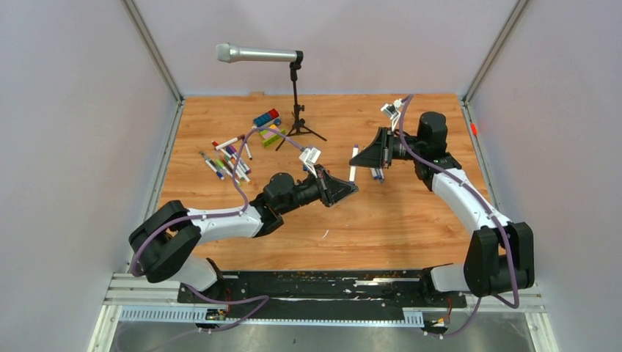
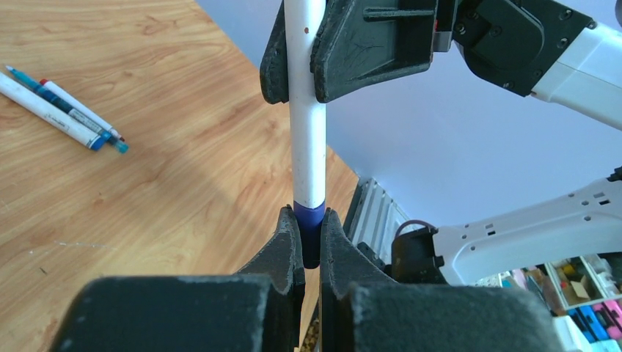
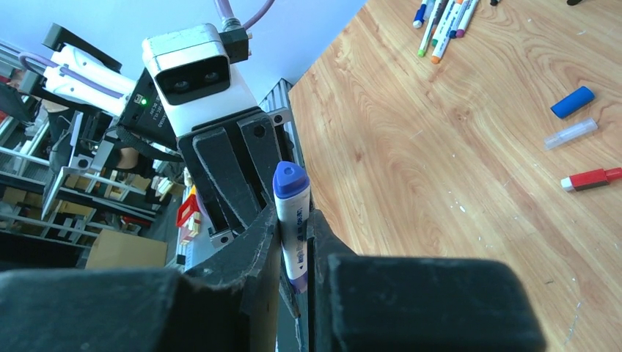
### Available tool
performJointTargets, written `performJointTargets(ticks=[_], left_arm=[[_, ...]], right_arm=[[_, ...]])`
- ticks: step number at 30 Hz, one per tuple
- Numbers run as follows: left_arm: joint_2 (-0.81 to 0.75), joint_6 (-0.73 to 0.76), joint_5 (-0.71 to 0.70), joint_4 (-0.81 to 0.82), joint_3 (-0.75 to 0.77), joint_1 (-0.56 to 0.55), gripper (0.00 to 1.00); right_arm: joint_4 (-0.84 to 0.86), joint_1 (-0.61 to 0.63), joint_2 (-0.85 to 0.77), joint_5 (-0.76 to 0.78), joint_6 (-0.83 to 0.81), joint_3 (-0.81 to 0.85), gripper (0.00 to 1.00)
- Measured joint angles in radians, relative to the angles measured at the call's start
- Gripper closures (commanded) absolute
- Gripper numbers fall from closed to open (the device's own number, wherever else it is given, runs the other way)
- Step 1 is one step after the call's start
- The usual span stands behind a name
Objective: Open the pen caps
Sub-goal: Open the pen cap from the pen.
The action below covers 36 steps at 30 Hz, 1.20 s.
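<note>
Bare wood by loose pens is below, to my right gripper's right in the top view. My right gripper needs to pull the body of the white pen off its cap, lower it there and let it go.
A white pen (image 1: 353,173) is held above the table between both grippers. My left gripper (image 1: 350,189) is shut on the dark blue pen cap (image 2: 310,220) at the pen's near end. The cap sits flush against the white barrel (image 2: 308,132). My right gripper (image 1: 357,156) is shut across the barrel higher up, and it shows at the top of the left wrist view (image 2: 297,92). In the right wrist view the printed barrel (image 3: 293,227) stands between my right gripper's fingers (image 3: 293,249), and its blue far end (image 3: 290,183) sticks out above them.
A heap of pens (image 1: 229,158) lies at the left, with toy blocks (image 1: 268,125) behind it. A silver microphone (image 1: 257,53) stands on a black tripod (image 1: 296,110). Loose pens (image 1: 377,174) lie under the right gripper. A blue cap (image 3: 573,102), a clear cap (image 3: 571,133) and a red piece (image 3: 590,178) rest on the wood.
</note>
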Motion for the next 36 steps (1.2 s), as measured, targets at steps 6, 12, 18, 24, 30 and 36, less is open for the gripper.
performJointTargets(ticks=[6, 12, 18, 24, 30, 36], left_arm=[[0.003, -0.004, 0.011, 0.003, -0.006, -0.012, 1.00], [0.034, -0.024, 0.004, 0.044, -0.007, -0.023, 1.00], [0.081, -0.061, 0.063, 0.048, -0.056, -0.080, 1.00], [0.165, -0.074, 0.179, -0.148, -0.140, -0.190, 1.00], [0.129, -0.069, 0.164, -0.198, -0.143, -0.188, 1.00], [-0.011, 0.011, 0.069, -0.375, -0.126, -0.188, 1.00]], right_arm=[[0.002, -0.004, -0.034, 0.009, -0.008, -0.037, 1.00], [0.037, -0.018, -0.040, 0.008, 0.021, -0.064, 1.00], [0.124, -0.067, -0.042, 0.100, 0.057, -0.071, 1.00], [0.255, -0.147, -0.055, 0.212, 0.083, -0.047, 1.00], [0.201, -0.148, -0.061, 0.243, -0.016, -0.042, 1.00], [-0.010, -0.154, -0.093, 0.325, -0.300, -0.045, 1.00]])
